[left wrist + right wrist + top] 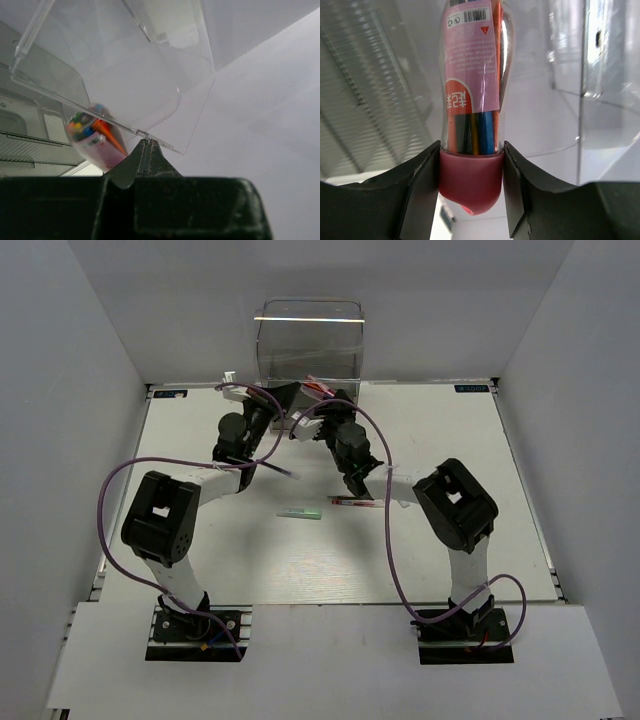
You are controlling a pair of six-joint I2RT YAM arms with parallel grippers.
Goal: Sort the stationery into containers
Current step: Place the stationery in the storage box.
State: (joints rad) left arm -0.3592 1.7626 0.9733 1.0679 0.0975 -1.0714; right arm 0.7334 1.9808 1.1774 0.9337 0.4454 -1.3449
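Note:
The right gripper slides outward next and releases the pen pack inside the clear top compartment (328,368) (532,100) of the storage box, open outward of the gripper, as the pack already points there.
The clear drawer cabinet (310,340) stands at the back centre. My left gripper (283,400) (146,145) is shut on the front edge of the cabinet's clear raised lid (150,90). My right gripper (322,410) (471,170) is shut on the pink cap of the chunky pink pen pack (471,75), a clear tube of coloured pens. It holds the pack up at the lid, and the pack also shows in the left wrist view (97,140). On the table lie a white marker with a green cap (302,513), a red pen (352,503) and a thin dark pen (283,472).
White walls close in the table (450,440) on the left, right and back. Both arms' purple cables (110,490) loop over the table. The ribbed grey sides of drawers (35,147) show at the left of the left wrist view.

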